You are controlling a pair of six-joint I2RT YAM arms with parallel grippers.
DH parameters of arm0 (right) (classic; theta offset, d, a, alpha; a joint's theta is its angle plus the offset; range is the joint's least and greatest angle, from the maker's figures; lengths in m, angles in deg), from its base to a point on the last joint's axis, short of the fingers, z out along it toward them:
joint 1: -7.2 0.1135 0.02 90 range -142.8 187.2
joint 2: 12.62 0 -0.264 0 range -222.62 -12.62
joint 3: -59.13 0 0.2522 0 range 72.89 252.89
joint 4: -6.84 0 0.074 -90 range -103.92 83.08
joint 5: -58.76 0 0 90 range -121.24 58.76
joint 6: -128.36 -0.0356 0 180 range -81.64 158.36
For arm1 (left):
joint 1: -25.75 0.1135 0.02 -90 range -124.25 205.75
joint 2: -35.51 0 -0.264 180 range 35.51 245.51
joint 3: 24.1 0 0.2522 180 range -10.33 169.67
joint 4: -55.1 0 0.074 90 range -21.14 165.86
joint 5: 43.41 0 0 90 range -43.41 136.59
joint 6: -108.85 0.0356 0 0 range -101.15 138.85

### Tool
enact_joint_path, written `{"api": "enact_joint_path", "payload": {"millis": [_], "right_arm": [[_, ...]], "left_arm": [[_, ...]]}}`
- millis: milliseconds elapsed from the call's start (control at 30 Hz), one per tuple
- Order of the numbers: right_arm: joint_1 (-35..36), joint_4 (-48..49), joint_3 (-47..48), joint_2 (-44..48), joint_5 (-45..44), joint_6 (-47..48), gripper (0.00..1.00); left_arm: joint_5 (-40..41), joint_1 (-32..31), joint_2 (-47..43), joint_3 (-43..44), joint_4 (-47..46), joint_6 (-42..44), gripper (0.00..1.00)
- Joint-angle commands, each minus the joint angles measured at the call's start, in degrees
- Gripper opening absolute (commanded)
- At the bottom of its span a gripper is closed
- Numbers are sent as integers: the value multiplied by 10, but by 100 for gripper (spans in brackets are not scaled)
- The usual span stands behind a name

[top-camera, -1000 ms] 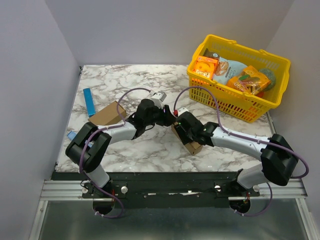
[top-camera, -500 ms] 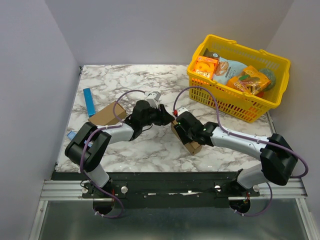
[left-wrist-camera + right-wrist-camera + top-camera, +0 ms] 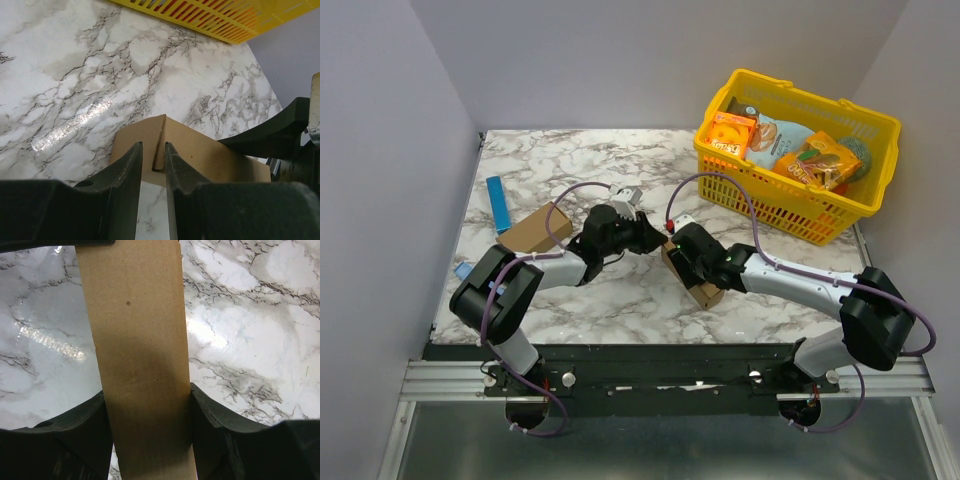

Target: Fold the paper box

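The right gripper carries the paper box [image 3: 704, 292] toward the other brown carton [image 3: 533, 229] next and releases it on the table, since both fingers press the paper box's long sides.
The paper box [image 3: 704, 292] is a small brown oblong carton lying slantwise at the table's middle. My right gripper [image 3: 682, 256] is shut on it. In the right wrist view both pads press the long sides of the paper box [image 3: 135, 340] where my right gripper [image 3: 147, 392] holds it. My left gripper [image 3: 657, 240] is at the carton's far end. In the left wrist view my left gripper [image 3: 153, 145] has its jaws narrowly apart. A thin end flap of the paper box [image 3: 210, 150] stands between the tips, with a gap showing.
A yellow basket [image 3: 775, 198] with orange snack boxes [image 3: 730, 133] and bags stands at the back right; its wall [image 3: 200, 15] shows in the left wrist view. Another brown carton [image 3: 535, 228] and a blue bar [image 3: 499, 203] lie at the left.
My left gripper's jaws have narrowed around the box's end flap and its wrist has shifted slightly. The right arm and the box have stayed put.
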Motion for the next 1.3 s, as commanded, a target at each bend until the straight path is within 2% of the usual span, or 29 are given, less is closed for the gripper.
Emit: {"api": "enact_joint_path", "payload": {"millis": [0,400,700,867,967,1000,1100,1267], "right_arm": [[-3,-18,-1,-18,2,-4,60],[-3,-17,-1,-18,5,-5,59],[-3,-18,-3,-14,3,-5,58],[-3,-17,1,-19,3,-2,54],[-3,-20,8,-23,-6,-1,51],[-3,-20,11,-21,-11,-2,51],[-2,-26,22,-18,-35,-4,50],[-3,-48,62,-31,-85,1,47]], "left_arm": [[16,-11,19,-17,89,67,31],[98,-40,30,-36,150,84,29],[147,-63,38,-71,143,66,27],[169,-74,36,-74,143,69,30],[165,-74,22,-53,142,66,45],[165,-73,9,-44,146,66,59],[160,-61,-31,-8,164,66,78],[149,-10,-109,55,219,75,90]]}}
